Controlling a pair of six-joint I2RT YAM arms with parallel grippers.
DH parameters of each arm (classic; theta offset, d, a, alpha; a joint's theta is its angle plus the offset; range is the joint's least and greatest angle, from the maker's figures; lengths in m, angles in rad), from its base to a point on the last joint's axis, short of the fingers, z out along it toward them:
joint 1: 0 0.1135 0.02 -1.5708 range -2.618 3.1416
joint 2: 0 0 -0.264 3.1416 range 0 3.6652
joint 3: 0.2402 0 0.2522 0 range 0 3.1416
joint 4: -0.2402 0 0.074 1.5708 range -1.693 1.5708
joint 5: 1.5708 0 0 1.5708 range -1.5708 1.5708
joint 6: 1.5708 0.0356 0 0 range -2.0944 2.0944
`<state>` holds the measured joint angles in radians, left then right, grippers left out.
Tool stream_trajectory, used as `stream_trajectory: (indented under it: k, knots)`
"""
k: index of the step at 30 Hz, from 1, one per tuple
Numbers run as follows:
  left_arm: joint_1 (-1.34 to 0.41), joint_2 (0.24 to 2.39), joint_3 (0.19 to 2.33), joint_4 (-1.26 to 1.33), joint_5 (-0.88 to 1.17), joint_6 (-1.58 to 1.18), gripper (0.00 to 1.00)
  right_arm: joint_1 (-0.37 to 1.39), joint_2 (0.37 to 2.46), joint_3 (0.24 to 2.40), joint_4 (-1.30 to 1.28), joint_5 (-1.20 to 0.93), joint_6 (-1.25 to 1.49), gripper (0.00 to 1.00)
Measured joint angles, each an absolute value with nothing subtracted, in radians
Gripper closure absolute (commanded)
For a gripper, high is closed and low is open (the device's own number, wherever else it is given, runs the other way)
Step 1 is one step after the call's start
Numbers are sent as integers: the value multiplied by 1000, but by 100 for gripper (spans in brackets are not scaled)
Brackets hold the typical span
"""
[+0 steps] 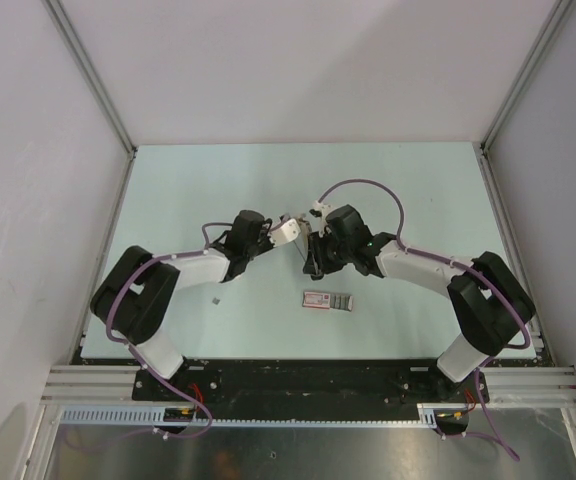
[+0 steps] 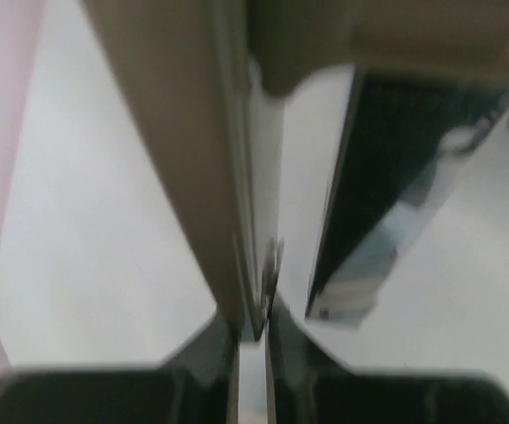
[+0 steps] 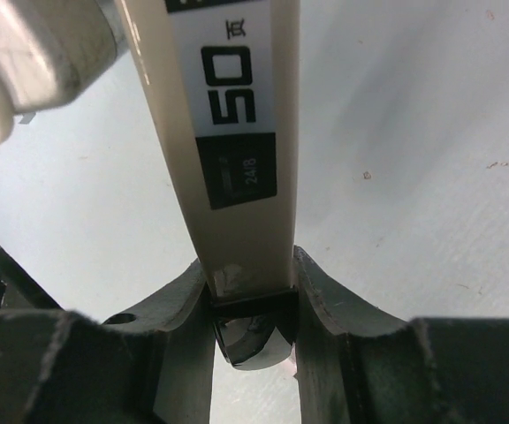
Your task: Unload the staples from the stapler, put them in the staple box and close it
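The robot's right gripper will next move away from the left gripper and down to let go of the stapler (image 1: 290,232) on the bare tabletop, because that clear surface is below it.
The stapler (image 1: 290,232) is held up over the middle of the table between both arms. In the right wrist view its cream body (image 3: 237,132) carries a white label reading 50 in black. Its black end sits between the fingers of my right gripper (image 3: 250,291), which is shut on it. My left gripper (image 2: 254,340) is nearly closed on a thin edge of the stapler (image 2: 184,159); that view is blurred. A dark part (image 2: 369,177) hangs to the right of it. No staples show in the stapler. A tiny grey bit (image 1: 216,299) lies on the table, too small to tell.
A flat box with a red-and-white label (image 1: 328,301) lies on the pale table (image 1: 418,190) just in front of the grippers. Grey walls stand on the left, back and right. The arm bases sit on the black rail (image 1: 298,382) at the near edge.
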<state>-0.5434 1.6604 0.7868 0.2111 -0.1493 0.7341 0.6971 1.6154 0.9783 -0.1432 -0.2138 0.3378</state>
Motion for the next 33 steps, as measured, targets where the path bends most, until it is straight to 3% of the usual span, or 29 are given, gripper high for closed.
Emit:
stream_trajectory:
  k: [26,33]
  knots:
    - [-583,1682,598,691,-324,1115,100,709,1633,963,-189,-200,169,100]
    - [-607,1604,659,440,-323,945,77,708,1601,963,-169,-196,212,100]
